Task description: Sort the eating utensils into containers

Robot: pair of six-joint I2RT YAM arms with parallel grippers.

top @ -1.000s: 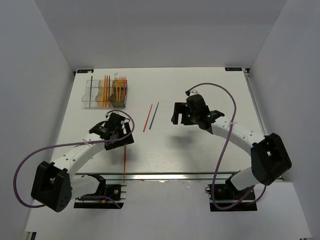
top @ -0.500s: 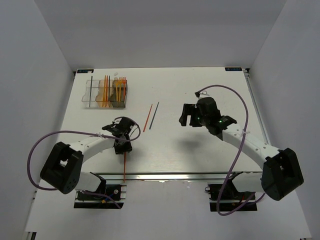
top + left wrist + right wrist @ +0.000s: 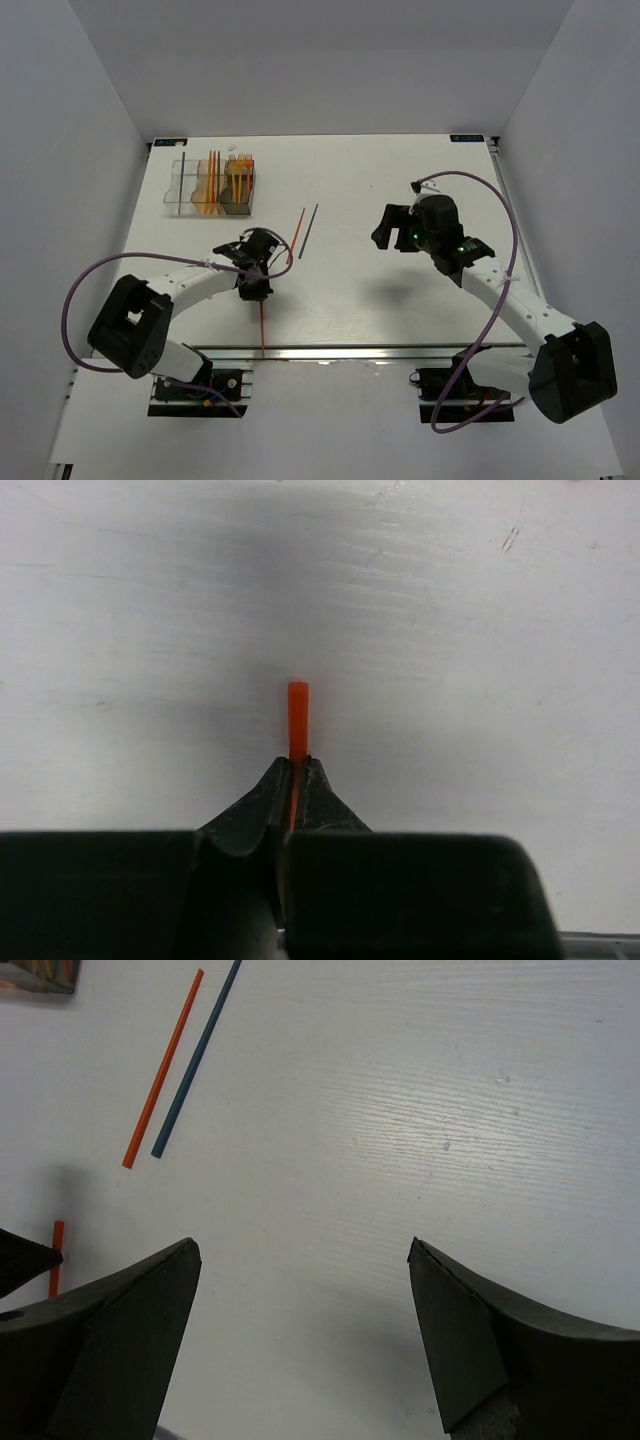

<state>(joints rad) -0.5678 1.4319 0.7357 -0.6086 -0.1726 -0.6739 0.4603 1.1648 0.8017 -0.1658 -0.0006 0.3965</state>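
Note:
The clear box [image 3: 188,188] has room beside its lone dark stick, so my left gripper will move up and outward over that box and let go of the red stick [image 3: 261,322].
My left gripper [image 3: 256,286] [image 3: 297,762] is shut on a thin red stick [image 3: 261,322] [image 3: 298,718], low over the table; the stick's short end pokes out past the fingertips and its long end trails toward the near edge. An orange stick [image 3: 295,236] [image 3: 163,1068] and a dark blue stick [image 3: 310,230] [image 3: 197,1060] lie side by side mid-table. My right gripper [image 3: 386,234] [image 3: 300,1245] hovers open and empty to their right. The containers [image 3: 184,203] stand in a row at the far left, with several orange utensils in the tan-orange [image 3: 207,184] and dark [image 3: 238,186] boxes.
The held red stick's tip [image 3: 57,1258] shows at the left edge of the right wrist view. The metal rail [image 3: 350,351] runs along the table's near edge. Grey walls enclose the table on three sides.
My left gripper has gone from open to shut on the red stick and shifted right, and the stick has moved with it. The right arm has swung to the right, still open.

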